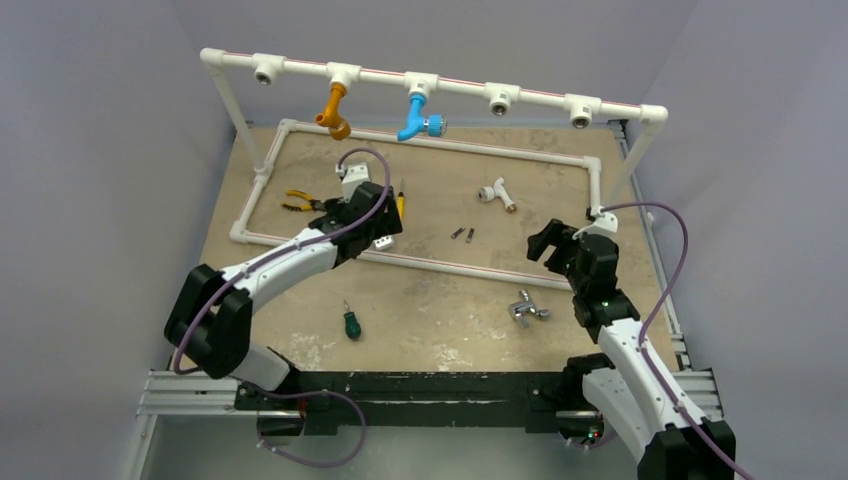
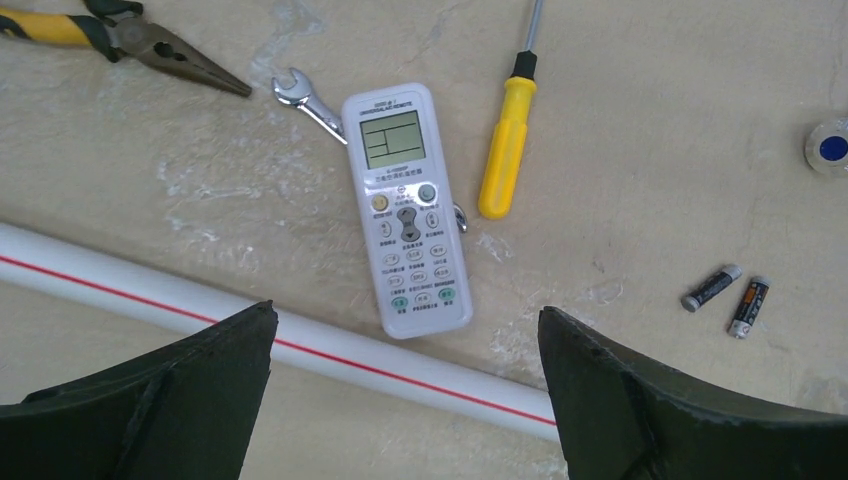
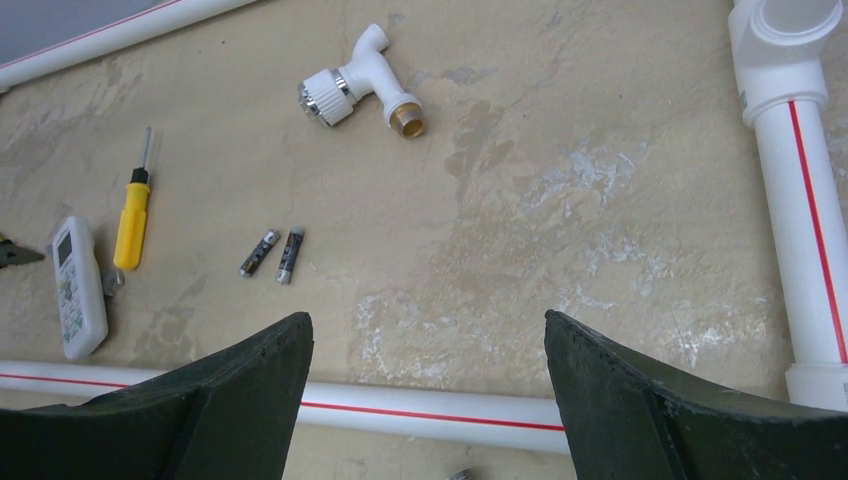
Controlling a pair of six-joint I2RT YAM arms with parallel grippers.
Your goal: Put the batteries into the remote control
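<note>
Next, the left gripper lowers its open fingers to the white remote control below, astride the buttons nearest its screen (image 2: 404, 199), since the fingers' gap spans the remote control's width.
The white remote control (image 2: 405, 210) lies face up on the table, screen end away from me, its lower end near a white pipe. It also shows at the left edge of the right wrist view as the remote control (image 3: 78, 285). Two small dark batteries (image 2: 711, 288) (image 2: 748, 306) lie side by side to its right, and appear as batteries (image 3: 260, 252) (image 1: 457, 233) elsewhere. My left gripper (image 2: 407, 310) hovers open above the remote's lower end, holding nothing. My right gripper (image 3: 428, 315) hangs open and empty over the pipe, right of the batteries.
A yellow-handled screwdriver (image 2: 505, 150) lies right of the remote, a small spanner (image 2: 308, 100) partly under it, pliers (image 2: 120, 35) at far left. A white pipe frame (image 3: 420, 405) rings the work area. A white tap fitting (image 3: 360, 85), silver fitting (image 1: 525, 310) and green screwdriver (image 1: 351, 322) lie nearby.
</note>
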